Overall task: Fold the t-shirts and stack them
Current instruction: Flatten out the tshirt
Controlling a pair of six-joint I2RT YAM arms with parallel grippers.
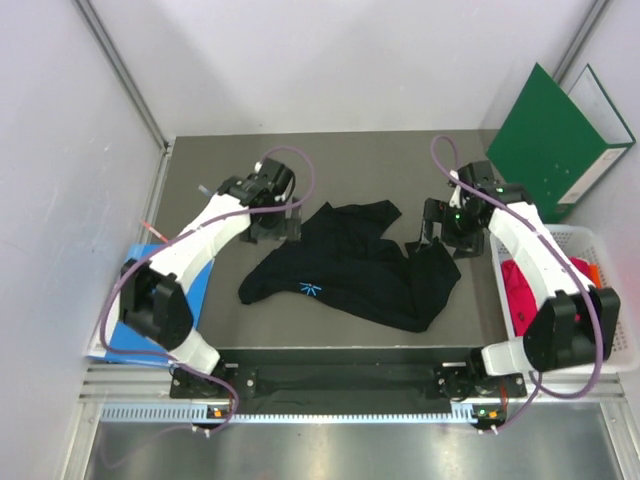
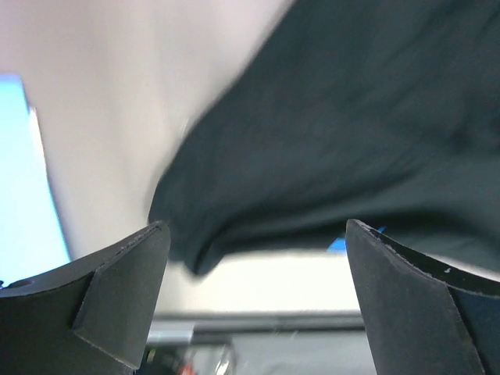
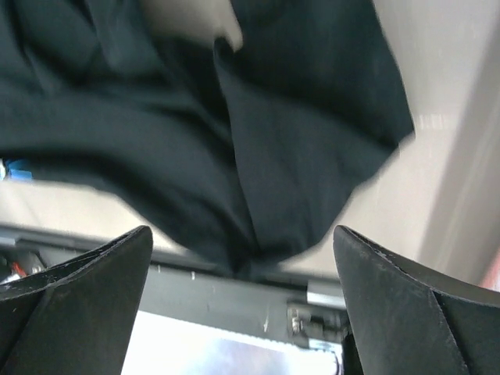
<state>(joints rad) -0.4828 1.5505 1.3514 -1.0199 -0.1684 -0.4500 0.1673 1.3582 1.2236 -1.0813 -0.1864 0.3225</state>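
My right gripper moves down and toward the t-shirt's middle onto the bunched cloth next, since a fold of the black t-shirt (image 1: 350, 268) runs below my open fingers.
A black t-shirt (image 1: 350, 268) with a small blue logo lies crumpled in the middle of the table. It fills the upper part of the left wrist view (image 2: 351, 125) and the right wrist view (image 3: 234, 133). My left gripper (image 1: 275, 228) is open and empty just off the shirt's far left edge. My right gripper (image 1: 448, 232) is open and empty at the shirt's far right corner. A magenta-red t-shirt (image 1: 522, 290) with orange cloth (image 1: 592, 270) lies in a white basket (image 1: 615, 330) on the right.
A green folder (image 1: 555, 140) leans against the back right wall. A blue folder (image 1: 140, 330) lies at the table's left edge under the left arm. A black rail runs along the near table edge.
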